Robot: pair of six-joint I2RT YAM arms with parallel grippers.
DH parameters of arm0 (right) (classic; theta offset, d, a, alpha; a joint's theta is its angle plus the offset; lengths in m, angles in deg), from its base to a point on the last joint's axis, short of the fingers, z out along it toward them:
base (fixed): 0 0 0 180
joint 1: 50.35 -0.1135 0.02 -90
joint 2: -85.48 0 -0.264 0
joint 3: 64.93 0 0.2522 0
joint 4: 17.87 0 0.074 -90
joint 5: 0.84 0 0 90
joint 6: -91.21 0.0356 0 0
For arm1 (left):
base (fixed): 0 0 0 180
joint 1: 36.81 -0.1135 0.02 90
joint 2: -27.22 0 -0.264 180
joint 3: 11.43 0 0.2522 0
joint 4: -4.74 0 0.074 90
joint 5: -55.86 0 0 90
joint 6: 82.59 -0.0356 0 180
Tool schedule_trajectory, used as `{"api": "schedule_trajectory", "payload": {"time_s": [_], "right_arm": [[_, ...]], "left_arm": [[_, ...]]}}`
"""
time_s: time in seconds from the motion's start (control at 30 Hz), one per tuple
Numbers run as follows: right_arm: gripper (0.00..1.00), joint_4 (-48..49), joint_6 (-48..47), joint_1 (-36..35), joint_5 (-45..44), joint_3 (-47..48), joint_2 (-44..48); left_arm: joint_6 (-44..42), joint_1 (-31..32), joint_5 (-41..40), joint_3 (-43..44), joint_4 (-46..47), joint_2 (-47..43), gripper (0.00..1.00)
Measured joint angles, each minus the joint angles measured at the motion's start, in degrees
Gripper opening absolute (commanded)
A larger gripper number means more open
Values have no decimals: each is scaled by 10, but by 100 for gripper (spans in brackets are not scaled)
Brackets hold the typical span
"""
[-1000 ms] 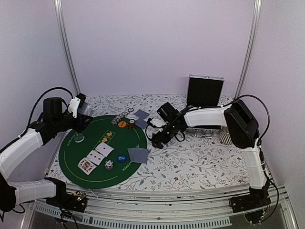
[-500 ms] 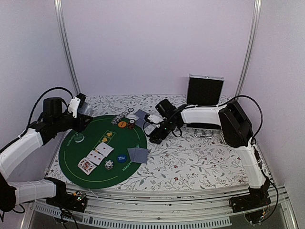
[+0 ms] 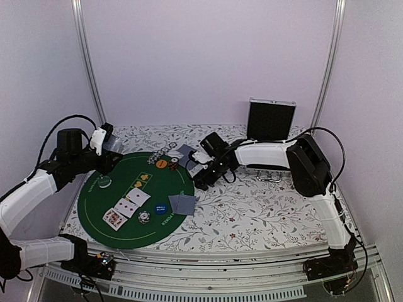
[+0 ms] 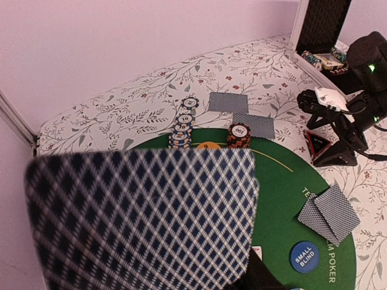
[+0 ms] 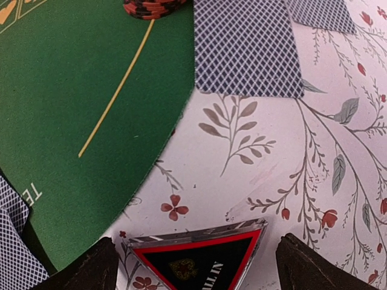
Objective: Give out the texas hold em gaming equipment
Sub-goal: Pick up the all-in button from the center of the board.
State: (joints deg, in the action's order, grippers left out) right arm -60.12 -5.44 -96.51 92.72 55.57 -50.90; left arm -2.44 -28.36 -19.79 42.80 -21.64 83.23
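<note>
My right gripper will next move away from the mat's edge, staying low, then close across the sides of the marker [image 5: 199,260].
A stack of blue-checked playing cards [image 4: 145,217] fills the left wrist view, and my left gripper [image 3: 110,152] is shut on it above the far left edge of the green mat [image 3: 157,184]. The dark red-edged triangular marker [image 5: 199,260] lies flat on the floral cloth just off the mat. My right gripper [image 5: 199,269] is open around it, one finger beside each side corner, with a small gap on the right. Chip stacks [image 3: 162,157], an orange disc [image 3: 162,164], a blue disc [image 3: 160,207], face-up cards [image 3: 126,204] and face-down cards [image 3: 183,203] lie on the mat.
The silver-and-black case [image 3: 271,119] stands open at the back right, with more chips [image 4: 320,60] in its tray. Two face-down cards [image 4: 228,101] lie past the mat's far edge. White walls and metal posts close in the table.
My right gripper has moved left toward the mat's edge, around the marker, and its jaws have narrowed slightly. The left arm and its cards have not moved.
</note>
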Motion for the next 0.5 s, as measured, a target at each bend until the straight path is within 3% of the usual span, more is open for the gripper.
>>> {"api": "schedule_trajectory", "payload": {"time_s": [0.33,0.5], "right_arm": [[91,-16,48,-1,-45,27,-15],[91,-2,80,-1,-62,-8,4]], "left_arm": [[0,0,0,0,0,0,40],[0,0,0,0,0,0,40]]}}
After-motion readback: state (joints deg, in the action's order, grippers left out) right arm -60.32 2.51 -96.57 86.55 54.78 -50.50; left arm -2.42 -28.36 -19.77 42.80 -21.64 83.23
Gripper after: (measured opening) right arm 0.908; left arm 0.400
